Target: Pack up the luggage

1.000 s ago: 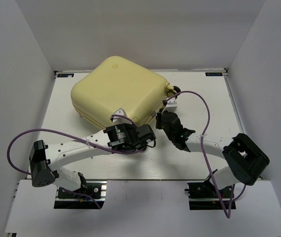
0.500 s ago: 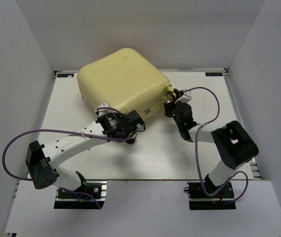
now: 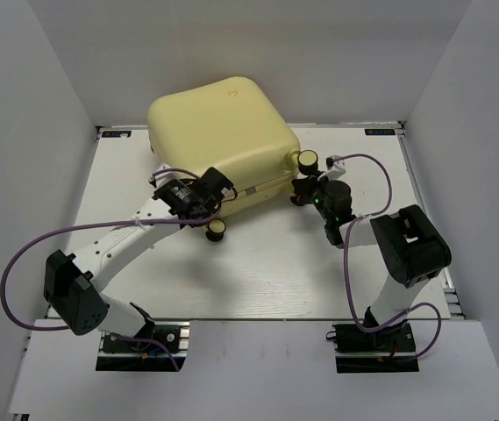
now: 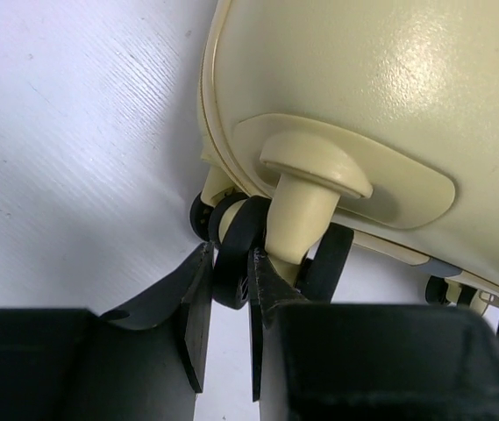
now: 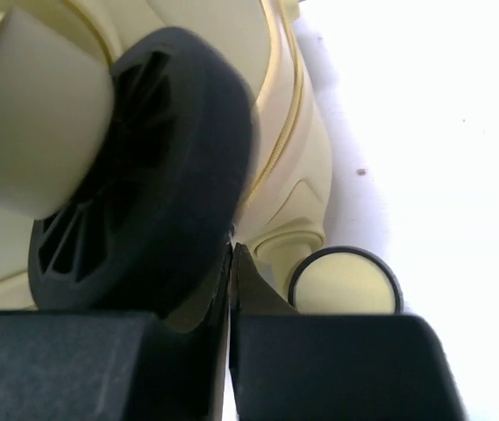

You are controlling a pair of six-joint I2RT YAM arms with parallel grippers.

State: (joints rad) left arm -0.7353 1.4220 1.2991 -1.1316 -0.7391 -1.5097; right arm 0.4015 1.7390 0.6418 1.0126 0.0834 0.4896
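Observation:
My left gripper needs to pull the wheel of the cream-yellow luggage toward the bare tabletop on the gripper's left in the top view and then let go, because the luggage is crooked.
The luggage (image 3: 223,132) is a big pale yellow hard-shell case, closed and lying flat at the back of the table, also seen in the left wrist view (image 4: 381,96). My left gripper (image 3: 219,189) is at its near left corner. There the left gripper (image 4: 230,254) is shut on a black luggage wheel (image 4: 234,241). My right gripper (image 3: 302,188) sits at the case's near right corner. In the right wrist view the right gripper (image 5: 231,252) is shut with nothing in it, its tips against a large black wheel (image 5: 144,193).
Cream-faced wheels (image 3: 217,229) (image 3: 307,160) stick out of the case's near side. White enclosure walls (image 3: 30,114) stand left, right and behind. Purple cables (image 3: 30,254) loop beside both arms over the white table (image 3: 258,272).
The luggage has turned clockwise, so its wheels now face me. Both arms followed it toward the back, and the left jaws closed a little onto the wheel.

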